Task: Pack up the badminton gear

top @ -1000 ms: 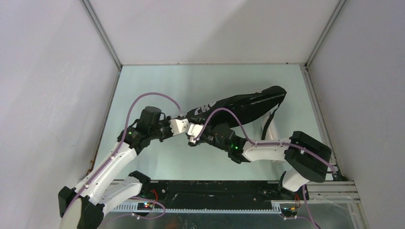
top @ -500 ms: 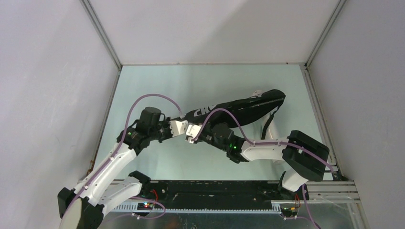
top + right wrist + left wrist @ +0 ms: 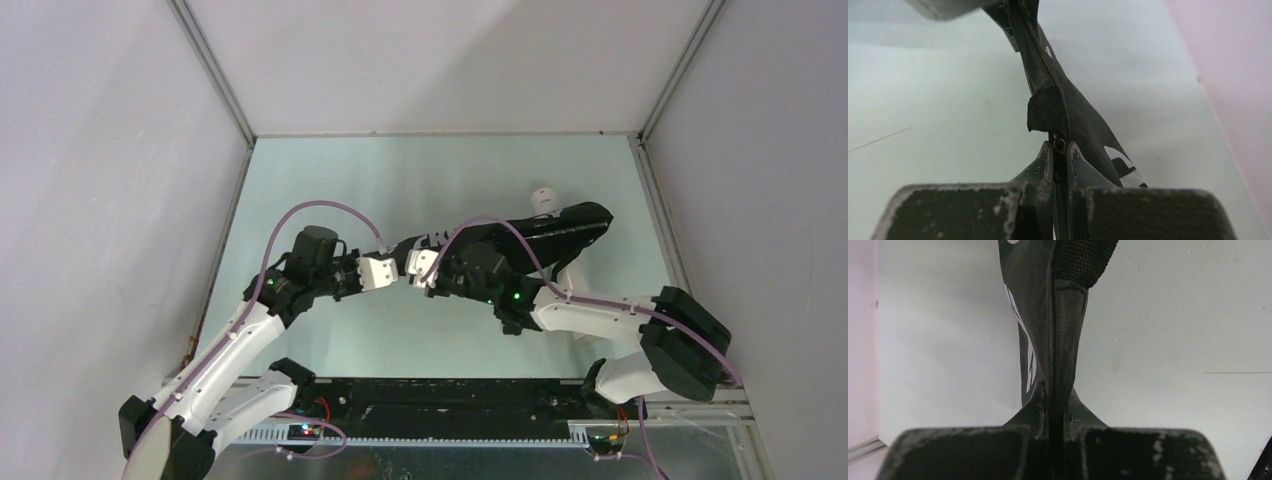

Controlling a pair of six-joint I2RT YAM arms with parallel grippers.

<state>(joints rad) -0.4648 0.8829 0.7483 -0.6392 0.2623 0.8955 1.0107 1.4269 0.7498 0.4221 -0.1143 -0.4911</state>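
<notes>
The zipper runs to the right in the top view, so my right gripper will move that way to the bag's wide end and let go of the zipper's pull [image 3: 1059, 145].
The black racket bag [image 3: 570, 225] lies slantwise on the pale green table, its narrow end toward the left. A white tube's round end [image 3: 543, 197] shows just behind the bag's wide end. My left gripper [image 3: 392, 273] is shut on the bag's narrow tip, pinching the black webbing edge [image 3: 1064, 340] between its fingers [image 3: 1058, 405]. My right gripper [image 3: 412, 272] faces it from the right. It is shut on the bag's zipper pull [image 3: 1059, 145], just below a black webbing tab [image 3: 1044, 111]. The two grippers almost touch.
White walls with metal corner posts [image 3: 212, 70] close the table on three sides. The arms' bases and a black rail [image 3: 450, 400] run along the near edge. My right arm's forearm [image 3: 590, 318] lies low across the table in front of the bag.
My right gripper has shut on the zipper pull and its arm has swung rightward. The bag's wide end has shifted slightly right and toward the front, and more of the tube's end now shows behind it. The left gripper has stayed shut.
</notes>
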